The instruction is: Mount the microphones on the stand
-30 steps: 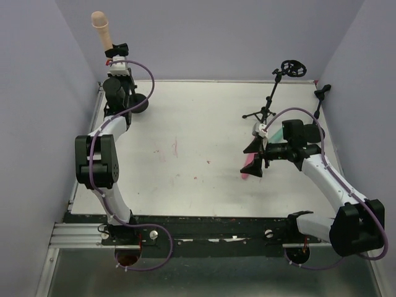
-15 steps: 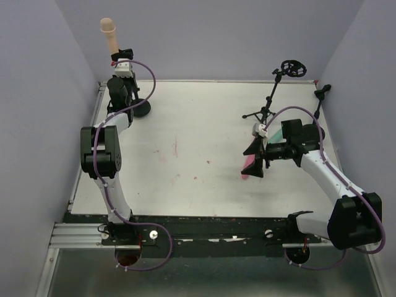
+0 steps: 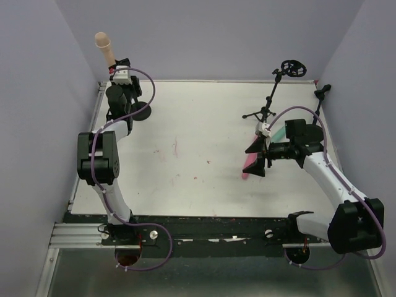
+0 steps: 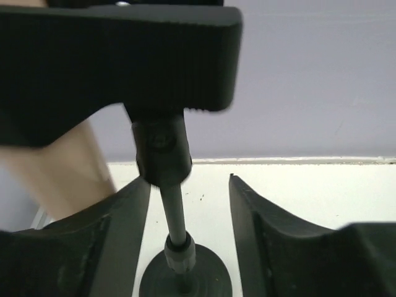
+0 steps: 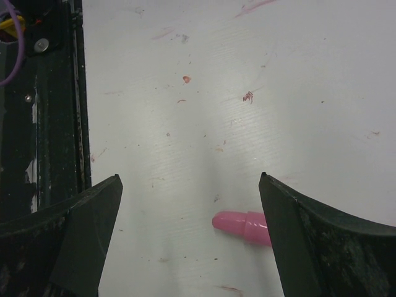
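Note:
The right gripper will next raise its open fingers and move outward to close around the tripod's bare pole, which stands outward below the empty ring mount.
The peach-beige microphone stands upright at the far left in the black clip of a round-based stand. In the left wrist view it shows behind the left finger. My left gripper is open, its fingers either side of the stand's pole just below the clip. The pink microphone lies on the table. My right gripper is open just above it, the pink tip beside the right finger. The teal-green microphone is mostly hidden behind the right arm.
A tripod stand with a round ring mount stands at the back right. Another thin black stand is by the right wall. Walls close off the back and both sides. A black rail runs along the near edge.
The peach microphone with its clip has sunk a little in the top view, and the left wrist moved with it. The right gripper has barely moved.

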Motion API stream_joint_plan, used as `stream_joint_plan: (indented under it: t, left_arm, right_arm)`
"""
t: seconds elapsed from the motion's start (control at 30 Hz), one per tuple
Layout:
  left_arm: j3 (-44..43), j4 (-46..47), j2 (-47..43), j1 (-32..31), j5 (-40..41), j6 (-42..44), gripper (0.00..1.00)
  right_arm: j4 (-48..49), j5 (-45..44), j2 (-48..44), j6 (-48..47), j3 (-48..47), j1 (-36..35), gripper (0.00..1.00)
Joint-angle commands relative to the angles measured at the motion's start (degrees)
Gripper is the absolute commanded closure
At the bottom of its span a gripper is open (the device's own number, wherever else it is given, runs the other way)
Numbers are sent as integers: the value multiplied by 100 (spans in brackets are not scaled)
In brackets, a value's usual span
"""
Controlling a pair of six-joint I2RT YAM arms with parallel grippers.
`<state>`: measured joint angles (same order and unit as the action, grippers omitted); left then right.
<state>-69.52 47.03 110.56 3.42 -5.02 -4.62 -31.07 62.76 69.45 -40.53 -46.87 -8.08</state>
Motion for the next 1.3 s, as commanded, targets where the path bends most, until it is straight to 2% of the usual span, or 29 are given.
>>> stream_joint_plan:
  t: [0.0,0.17,0.43,0.53,0.67,0.83,0.97,1.07,1.27]
  left_arm:
    - [447,430,-719,53,-210,-118,32]
    - [1044,97,-1501,45,-368,-328,22]
    - [2458,-852,-3109,53,-438,-1145,17]
    - [2881,-1492,-3882,36,-465,-1295,14]
    - [2830,-2546,-4928,27,-544,-1638,9]
    - [2671,-3541,-6211,27,-1096,-1718,1]
    - [2925,-3815,-6976,18,-1676,-2077,2]
    - [3268,-3788,-7390,-95,-2046,-2297,2]
    - [3515,-4692,-7988,-710,-2161,-1631,2]
  right_arm:
    - [110,166,-186,2,46,78,0]
    - [5,228,-318,-121,82,139,0]
    - [-312,272,-625,-455,29,263,0]
    - [-312,228,-818,-438,29,333,0]
    - [-356,88,-898,-184,-181,342,0]
    - [-1470,-404,-872,-140,-1427,342,0]
    - [-1780,-1212,-837,825,-2622,350,0]
    - [-1579,-1940,-828,1660,-3239,350,0]
    - [-533,-3391,-670,3637,-3636,763,0]
